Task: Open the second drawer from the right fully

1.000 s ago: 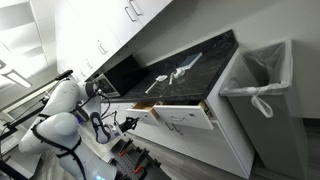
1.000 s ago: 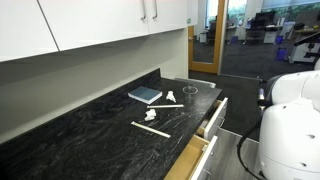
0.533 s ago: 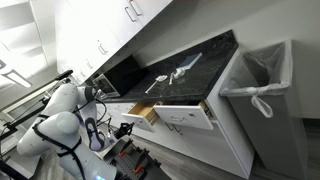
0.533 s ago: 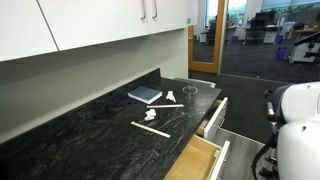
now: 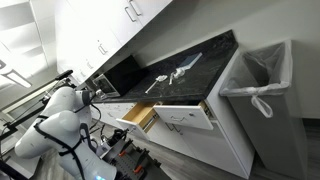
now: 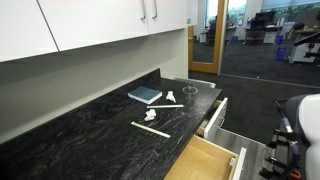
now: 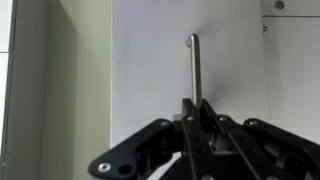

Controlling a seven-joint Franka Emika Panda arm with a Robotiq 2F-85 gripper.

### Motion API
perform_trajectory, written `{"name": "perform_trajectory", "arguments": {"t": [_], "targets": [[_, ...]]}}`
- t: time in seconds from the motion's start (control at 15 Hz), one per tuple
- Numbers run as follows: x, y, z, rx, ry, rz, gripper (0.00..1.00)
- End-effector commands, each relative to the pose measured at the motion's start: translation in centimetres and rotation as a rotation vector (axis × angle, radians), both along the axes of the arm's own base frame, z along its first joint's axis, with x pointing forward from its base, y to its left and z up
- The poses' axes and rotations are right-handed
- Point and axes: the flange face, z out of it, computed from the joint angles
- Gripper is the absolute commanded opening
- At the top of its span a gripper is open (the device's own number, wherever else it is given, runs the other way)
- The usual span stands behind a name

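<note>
The tan box is far out of the cabinet, so my gripper should first pull the handle slightly farther back toward my base, then release the handle.
The second drawer from the right [image 5: 137,115] is pulled far out of the cabinet, showing its tan wooden box in both exterior views [image 6: 212,160]. In the wrist view its white front [image 7: 150,70] fills the frame, with a thin silver bar handle [image 7: 194,65] on it. My gripper [image 7: 197,112] is shut on the lower end of that handle. In the exterior views my white arm [image 5: 60,120] stands in front of the drawer [image 6: 300,125]; the fingers themselves are hard to make out there.
The wider white drawer with silver handles [image 5: 185,120] stands partly open beside it [image 6: 214,115]. The black countertop [image 6: 90,130] holds a blue pad [image 6: 145,95] and small white items. A bin with a white liner [image 5: 258,80] stands at the cabinet's end.
The narrow drawer has slid further out of the cabinet, showing more of its wooden box. My arm has drawn back away from the cabinet with it.
</note>
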Motion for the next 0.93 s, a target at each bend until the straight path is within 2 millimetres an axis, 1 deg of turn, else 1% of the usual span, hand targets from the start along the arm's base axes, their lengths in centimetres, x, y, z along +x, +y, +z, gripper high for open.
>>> {"name": "perform_trajectory", "arguments": {"t": [0.0, 0.27, 0.47, 0.53, 0.6, 0.67, 0.87], "targets": [[-5.0, 1.8, -3.0, 0.086, 0.101, 0.017, 0.03], [-6.8, 1.9, -2.9, 0.067, 0.115, 0.01, 0.03], [-7.6, 1.7, -3.0, 0.043, 0.111, 0.009, 0.03], [-7.9, 1.7, -3.0, 0.034, 0.11, 0.013, 0.35], [-8.1, 1.7, -3.0, 0.039, 0.118, 0.031, 0.36], [-7.2, 3.0, -1.0, 0.023, 0.139, 0.079, 0.42], [-7.7, 5.9, 0.4, 0.065, 0.162, 0.149, 0.65]]}}
